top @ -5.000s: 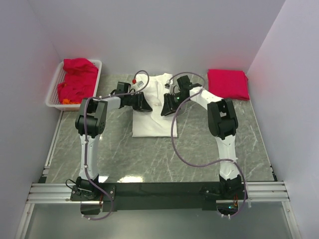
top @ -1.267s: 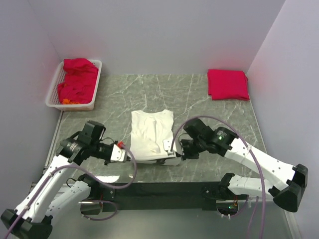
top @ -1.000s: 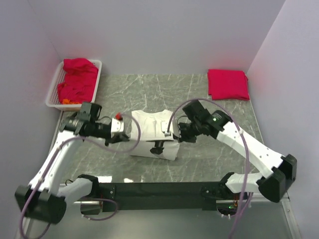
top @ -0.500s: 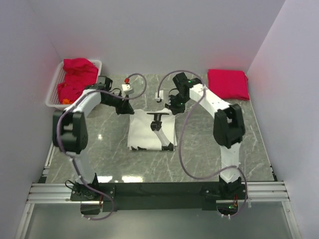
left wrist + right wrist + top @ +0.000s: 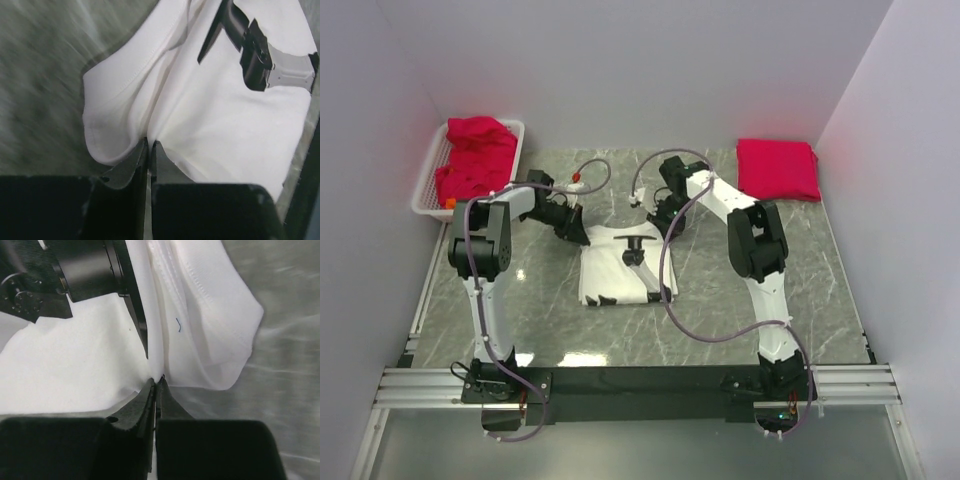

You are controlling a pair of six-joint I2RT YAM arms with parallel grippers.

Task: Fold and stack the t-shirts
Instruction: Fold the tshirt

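My left gripper pulls the shirt's far corner back toward the near table edge (image 5: 588,364) next.
The white t-shirt (image 5: 612,282) lies folded in the middle of the table, with dark print showing on its top layer. My left gripper (image 5: 578,235) is shut on the shirt's far left corner, and the white fabric (image 5: 225,115) bunches at its fingertips (image 5: 149,143). My right gripper (image 5: 666,228) is shut on the far right corner, pinching the white cloth (image 5: 75,365) between its tips (image 5: 156,381). A folded crimson t-shirt (image 5: 778,168) lies at the back right. More crimson t-shirts (image 5: 475,160) sit heaped at the back left.
The white slatted basket (image 5: 423,197) holding the red heap stands against the left wall. Grey marbled table (image 5: 770,270) surrounds the white shirt. Walls close in the left, back and right sides. Both arms stretch forward from their bases at the near edge.
Both grippers carried the shirt's near edge up and over toward the back, folding it in half. In the last half second they settled slightly nearer and lower, so the printed side faces up.
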